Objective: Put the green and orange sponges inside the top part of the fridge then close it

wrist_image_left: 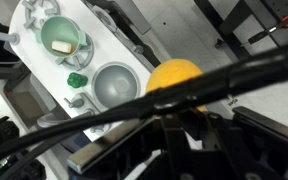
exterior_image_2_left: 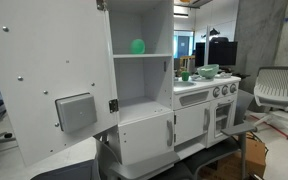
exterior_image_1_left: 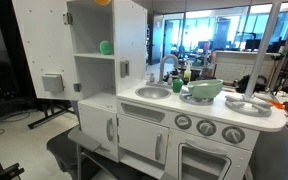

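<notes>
I will next move my gripper down, turning it toward the fridge's open top, to the shelf beside the green sponge [exterior_image_1_left: 106, 47] and release the orange one, since there is room.
The green sponge [exterior_image_1_left: 106, 47] lies on the shelf in the open top part of the white toy fridge [exterior_image_1_left: 130, 30]; it also shows in the other exterior view [exterior_image_2_left: 138, 46]. The fridge door [exterior_image_2_left: 44, 70] stands wide open. The orange sponge [wrist_image_left: 174, 78] sits between the fingers of my gripper [wrist_image_left: 180, 112], which is shut on it, high above the kitchen. In an exterior view only the sponge's lower edge [exterior_image_1_left: 103, 2] shows at the top of the frame above the fridge; the gripper itself is cut off there.
The toy kitchen counter holds a sink [wrist_image_left: 114, 82], a green bowl [exterior_image_1_left: 206, 89], a small green toy pepper [wrist_image_left: 77, 79] and two grey burner grates, one under the bowl [exterior_image_1_left: 246, 104]. An office chair [exterior_image_2_left: 280, 92] stands beside the kitchen. Dark cables [wrist_image_left: 104, 115] cross the wrist view.
</notes>
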